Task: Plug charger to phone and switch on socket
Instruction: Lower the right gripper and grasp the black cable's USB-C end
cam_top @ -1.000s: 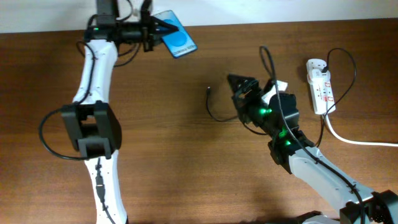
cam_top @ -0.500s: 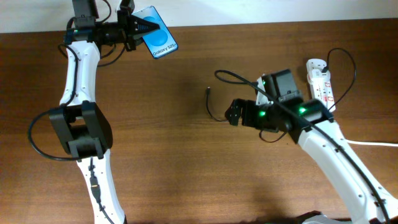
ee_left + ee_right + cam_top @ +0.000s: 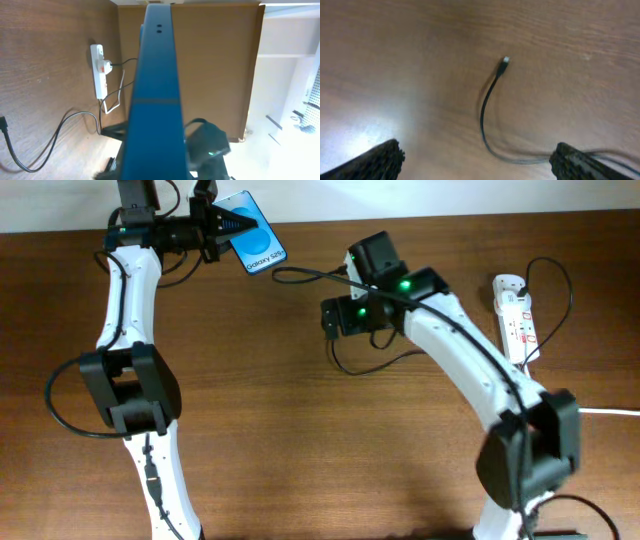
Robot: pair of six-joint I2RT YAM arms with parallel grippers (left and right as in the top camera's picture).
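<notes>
My right gripper goes down and closes on the connector's cable end [image 3: 499, 73] next, keeping the silver tip clear, since the charger connector lies on the wood below.
My left gripper [image 3: 232, 226] is shut on the phone [image 3: 253, 244], a blue-screened slab with "Galaxy" text, held up at the table's far edge. In the left wrist view the phone [image 3: 155, 95] fills the middle, seen edge-on. The charger cable [image 3: 350, 369] loops on the table. Its plug tip [image 3: 505, 60] lies free on the wood. My right gripper [image 3: 331, 320] is open and empty just above that tip; in the right wrist view its fingers [image 3: 375, 161] stand wide on either side of the cable [image 3: 483, 117]. The white socket [image 3: 515, 315] lies at the right.
The socket [image 3: 99, 70] with its cable [image 3: 55, 145] also shows in the left wrist view. A thick white cord [image 3: 580, 408] runs from the socket off the right edge. The robots' own black cables hang near both arms.
My right arm has swung up and to the left from the table's middle right, and its gripper now hovers over the plug tip. The left arm shifted left with the phone, then held still.
</notes>
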